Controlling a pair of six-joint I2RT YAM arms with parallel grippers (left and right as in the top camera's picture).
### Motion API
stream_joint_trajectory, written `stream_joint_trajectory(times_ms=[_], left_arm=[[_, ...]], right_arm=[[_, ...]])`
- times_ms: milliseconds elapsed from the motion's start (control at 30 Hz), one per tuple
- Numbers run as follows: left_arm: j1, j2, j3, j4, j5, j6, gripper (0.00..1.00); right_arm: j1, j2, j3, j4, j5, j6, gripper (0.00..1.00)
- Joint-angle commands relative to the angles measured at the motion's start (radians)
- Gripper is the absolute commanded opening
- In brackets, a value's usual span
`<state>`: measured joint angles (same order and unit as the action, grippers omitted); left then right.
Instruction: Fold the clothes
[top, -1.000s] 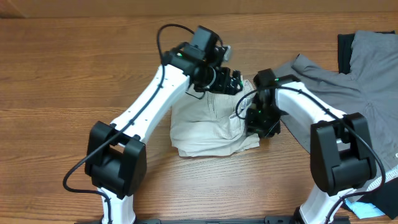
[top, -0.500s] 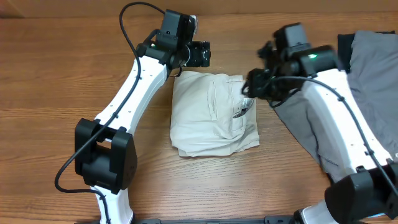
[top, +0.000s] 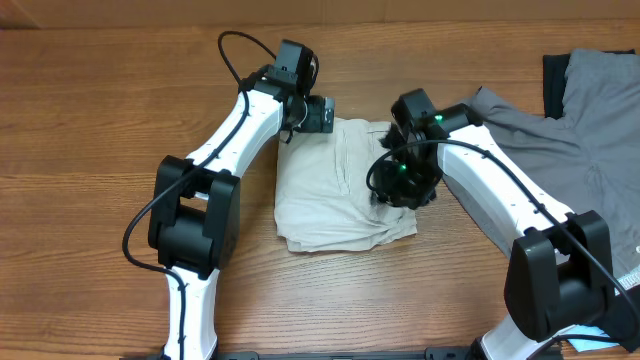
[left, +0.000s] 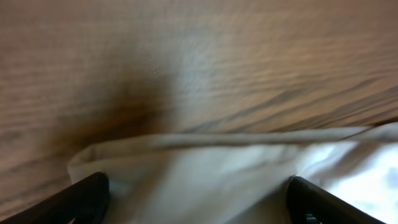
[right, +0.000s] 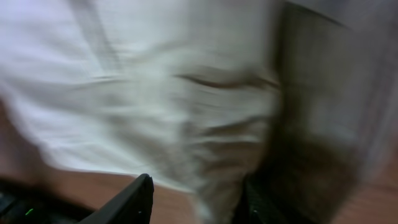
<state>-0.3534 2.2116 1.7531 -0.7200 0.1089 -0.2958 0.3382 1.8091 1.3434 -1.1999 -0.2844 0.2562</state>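
Observation:
My left gripper moves back and turns onto the shorts' far folded edge (top: 346, 121) (left: 211, 139) next, since that edge does not yet lie between its wide-open fingers.
The cream shorts (top: 335, 195) lie folded into a rough rectangle at the middle of the wooden table. My left gripper (top: 322, 116) is at their far left corner. In the left wrist view its fingers (left: 199, 202) are wide apart, with the shorts' folded edge (left: 205, 168) beyond their tips. My right gripper (top: 400, 188) is low over the shorts' right edge. In the blurred right wrist view its fingers (right: 194, 202) are apart, with rumpled cream cloth (right: 155, 106) between and above them. The tag is hidden under the right arm.
A grey garment (top: 560, 140) is spread over the right side of the table, under and behind the right arm. A black fabric piece (top: 553, 75) lies at its far edge. Bare wooden table (top: 100, 150) lies to the left.
Half a second ago both grippers were drawn back from the shorts, the right one raised over the grey garment. Both are now back down at the shorts' edges. The shorts have not shifted.

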Motion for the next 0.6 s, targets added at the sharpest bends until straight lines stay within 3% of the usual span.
stream_joint_trajectory(times_ms=[0,133,233,400,567], left_arm=[[-0.004,0.026,0.018,-0.063,-0.024,0.031,0.93],[-0.004,0.040,0.018,-0.182,-0.066,0.031,0.87],[-0.004,0.040,0.018,-0.292,-0.070,0.030,0.97],[-0.004,0.040,0.018,-0.497,-0.068,0.024,0.94],[-0.004,0.040,0.018,-0.638,-0.004,-0.023,0.94]], right_arm=[[-0.030,0.000,-0.044,-0.002,0.150,0.085,0.51],[-0.037,0.000,-0.086,-0.003,0.149,0.085,0.52],[-0.034,0.000,-0.111,-0.007,0.137,0.085,0.52],[-0.025,0.000,-0.157,0.005,0.141,0.085,0.53],[-0.028,0.000,-0.221,0.123,0.259,0.085,0.56]])
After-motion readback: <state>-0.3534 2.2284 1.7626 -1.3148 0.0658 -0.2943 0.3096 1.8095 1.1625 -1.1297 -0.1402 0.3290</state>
